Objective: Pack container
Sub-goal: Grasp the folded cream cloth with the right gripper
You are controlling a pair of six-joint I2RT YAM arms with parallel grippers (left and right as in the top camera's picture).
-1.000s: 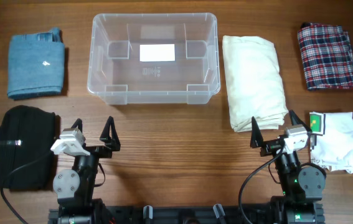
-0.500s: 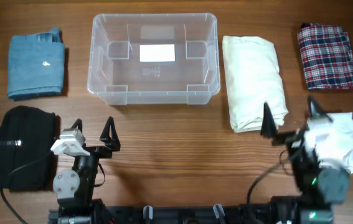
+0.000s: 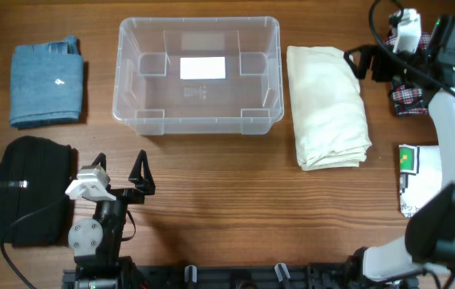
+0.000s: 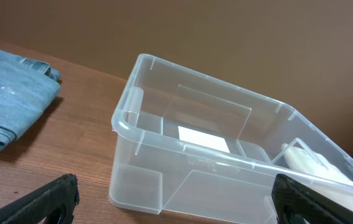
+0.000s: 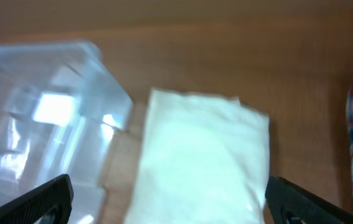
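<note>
The cream cloth is below my right gripper, beneath its open fingers. I will lower them next onto the middle of the cream cloth's long edge (image 3: 358,99) (image 5: 257,193) by the plaid cloth.
The clear container (image 3: 197,127) stands empty at the back middle, white label on its base. It also shows in the left wrist view (image 4: 164,140) and, blurred, in the right wrist view (image 5: 39,124). My left gripper (image 3: 119,164) is open and empty near the front edge, facing the container (image 4: 173,199). My right gripper (image 3: 378,66) is open and empty, raised high at the back right. In its wrist view (image 5: 169,199) a folded cream cloth (image 5: 201,155) lies below, between the jaws.
A cream cloth (image 3: 327,104) lies right of the container. A plaid cloth (image 3: 408,100) lies partly under the right arm. A white shirt with a green tag (image 3: 420,181) is front right. A blue cloth (image 3: 46,84) is back left, a black garment (image 3: 33,190) front left.
My right arm has risen from the front right and swung to the back right, above the cream and plaid cloths. The left arm has not moved.
</note>
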